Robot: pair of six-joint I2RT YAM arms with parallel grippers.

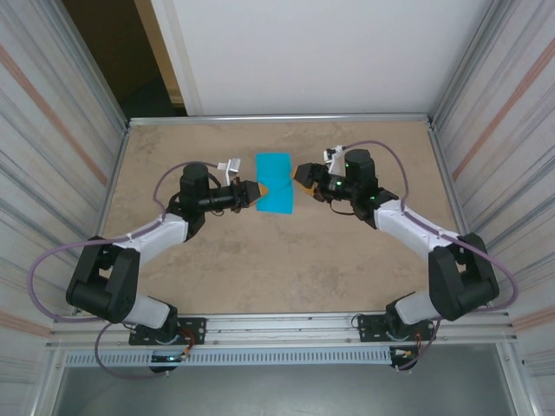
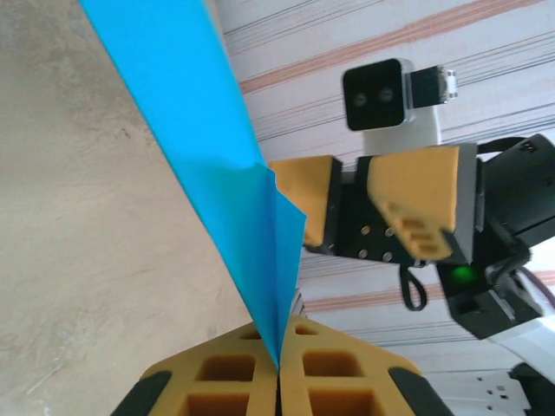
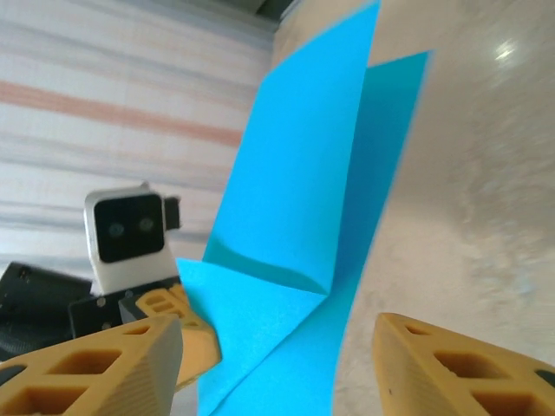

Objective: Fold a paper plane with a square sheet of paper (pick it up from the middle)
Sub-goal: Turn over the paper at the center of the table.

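Note:
The sheet's pinched edge is raised between my fingers, so my left gripper turns downward next. It will bring the whole folded sheet [image 1: 277, 184] [image 2: 186, 113] down toward the tabletop to release it.
The square sheet of paper [image 1: 276, 182] is teal-blue and is held up, folded over into a rectangle, above the table's middle back, with a triangular flap raised at its near end. It has a rectangle's shape, not a paper plane's. My left gripper [image 1: 257, 191] comes in from the left, shut on the paper's [image 2: 199, 156] left edge, which rises from between its fingertips [image 2: 299, 342]. My right gripper [image 1: 299, 173] hangs open just right of the sheet, apart from it. In the right wrist view its fingers [image 3: 416, 355] stand wide on either side of the folded paper [image 3: 303, 199].
The beige table [image 1: 260, 260] is walled by striped fabric sheets [image 1: 61, 130] left and right and a white board [image 1: 312, 52] behind. A metal rail [image 1: 286, 325] with both arm bases runs along the near edge. The two grippers face each other closely across the paper.

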